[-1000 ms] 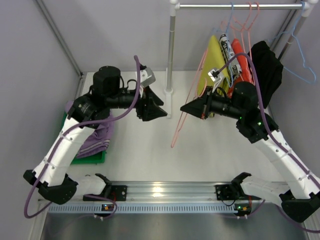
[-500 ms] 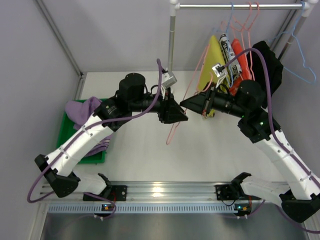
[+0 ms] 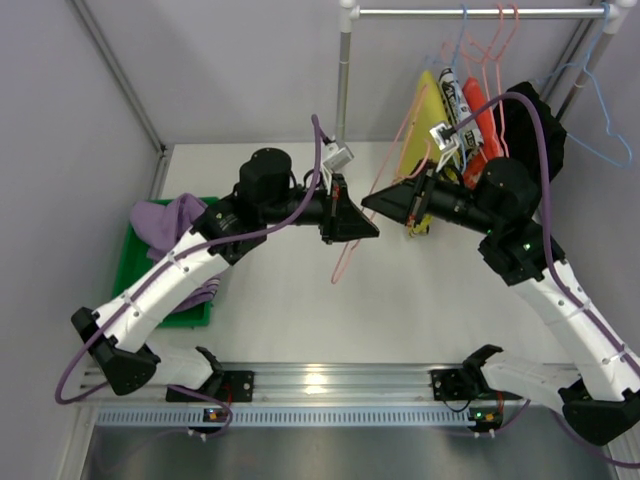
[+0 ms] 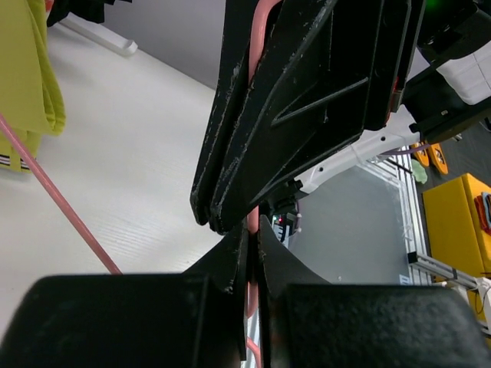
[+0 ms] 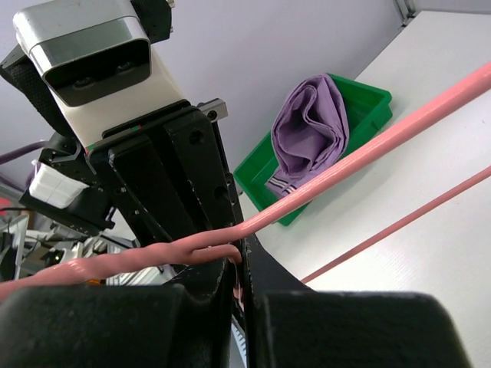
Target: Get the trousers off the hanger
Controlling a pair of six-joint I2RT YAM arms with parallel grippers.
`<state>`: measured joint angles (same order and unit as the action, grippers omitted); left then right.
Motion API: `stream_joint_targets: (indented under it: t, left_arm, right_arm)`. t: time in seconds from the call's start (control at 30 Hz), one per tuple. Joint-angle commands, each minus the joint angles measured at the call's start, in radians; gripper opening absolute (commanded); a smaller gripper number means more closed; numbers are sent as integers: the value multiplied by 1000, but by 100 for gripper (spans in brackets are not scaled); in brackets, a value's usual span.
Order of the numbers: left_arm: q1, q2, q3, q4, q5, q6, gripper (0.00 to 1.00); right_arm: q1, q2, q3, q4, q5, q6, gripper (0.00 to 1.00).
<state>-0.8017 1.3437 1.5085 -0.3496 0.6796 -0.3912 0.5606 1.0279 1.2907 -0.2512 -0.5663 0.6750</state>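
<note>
The purple towel (image 3: 165, 222) is in the bin, so the robot's left gripper will next carry the empty hanger outward onto the bare end of the bar (image 3: 393, 14) and let go of it there.
The lilac towel lies bunched in a green bin (image 3: 124, 266) at the table's left, off the hanger; the right wrist view shows the towel (image 5: 311, 132) in the bin (image 5: 370, 105) too. The pale pink wire hanger (image 3: 345, 262) hangs over mid-table between both grippers. My left gripper (image 3: 370, 232) is shut on the hanger's wire (image 4: 252, 228). My right gripper (image 3: 369, 204) faces it, tips almost touching, and is shut on the hanger (image 5: 368, 149) near its twisted neck.
A clothes rack post (image 3: 342, 90) and rail (image 3: 480, 12) stand at the back right. A mustard-yellow garment (image 3: 425, 120), a red-orange garment, pink hangers (image 3: 478, 108), a black garment (image 3: 527, 125) and a light blue hanger (image 3: 603, 118) hang there, close behind my right arm.
My left arm swung right from beside the bin to the hanger and its jaws closed on the wire. The right gripper kept its hold, shifting slightly.
</note>
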Motion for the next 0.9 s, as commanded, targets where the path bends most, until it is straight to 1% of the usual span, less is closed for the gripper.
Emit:
stream_joint_targets:
  t: [0.0, 0.03, 0.07, 0.1, 0.13, 0.17, 0.2, 0.27, 0.3, 0.33, 0.4, 0.47, 0.5, 0.6, 0.63, 0.67, 0.73, 0.8, 0.83, 0.87]
  left_arm:
    - [-1, -21, -2, 61, 9, -28, 0]
    - [-1, -21, 1, 69, 6, -41, 0]
    - [-1, -21, 12, 75, 0, -49, 0]
    - [-1, -20, 16, 84, -5, -60, 0]
    - [1, -17, 22, 96, -6, -80, 0]
    - [1, -12, 31, 103, -12, -89, 0]
    - [2, -11, 35, 107, -18, -100, 0]
    - [4, 1, 38, 124, -18, -123, 0]
    - [4, 5, 44, 126, -26, -129, 0]
    - [6, 15, 50, 139, -29, -144, 0]
    - [12, 28, 74, 147, -49, -156, 0]
    - [19, 55, 97, 167, -66, -187, 0]
    - [28, 66, 132, 172, -77, -202, 0]
    - [67, 136, 191, 198, -90, -299, 0]
    - [79, 173, 223, 208, -101, -355, 0]
    - [90, 196, 242, 221, -109, -379, 0]
    - [110, 262, 318, 238, -139, -408, 0]
    - [119, 307, 373, 245, -155, -413, 0]
    - [119, 357, 409, 241, -178, -408, 0]
    - [122, 383, 479, 235, -184, -410, 0]
  right_arm:
    - [-13, -12, 56, 92, 5, 15, 0]
    - [-13, -12, 55, 90, 6, 11, 0]
    - [-14, -14, 55, 87, 8, 6, 5]
    - [-18, -17, 53, 76, 12, -5, 14]
    - [-21, -22, 48, 70, 22, -11, 36]
    - [-28, -26, 47, 64, 29, -17, 47]
    - [-31, -38, 47, 40, 40, -34, 62]
    - [-41, -54, 45, 14, 83, -52, 73]
    - [-41, -74, 42, 1, 106, -84, 80]
    - [-41, -83, 41, -26, 149, -101, 91]
    - [-41, -109, 42, -63, 219, -150, 99]
    - [-42, -133, 33, -100, 256, -198, 99]
    - [-45, -159, 24, -108, 287, -213, 100]
    - [-53, -209, 10, -140, 328, -267, 99]
    - [-73, -221, -4, -145, 348, -275, 99]
    - [-85, -235, -11, -140, 353, -281, 100]
    - [-132, -267, -27, -135, 358, -287, 99]
    - [-155, -294, -33, -125, 356, -291, 100]
    - [-174, -302, -30, -125, 356, -293, 100]
    - [-182, -307, -28, -128, 356, -296, 100]
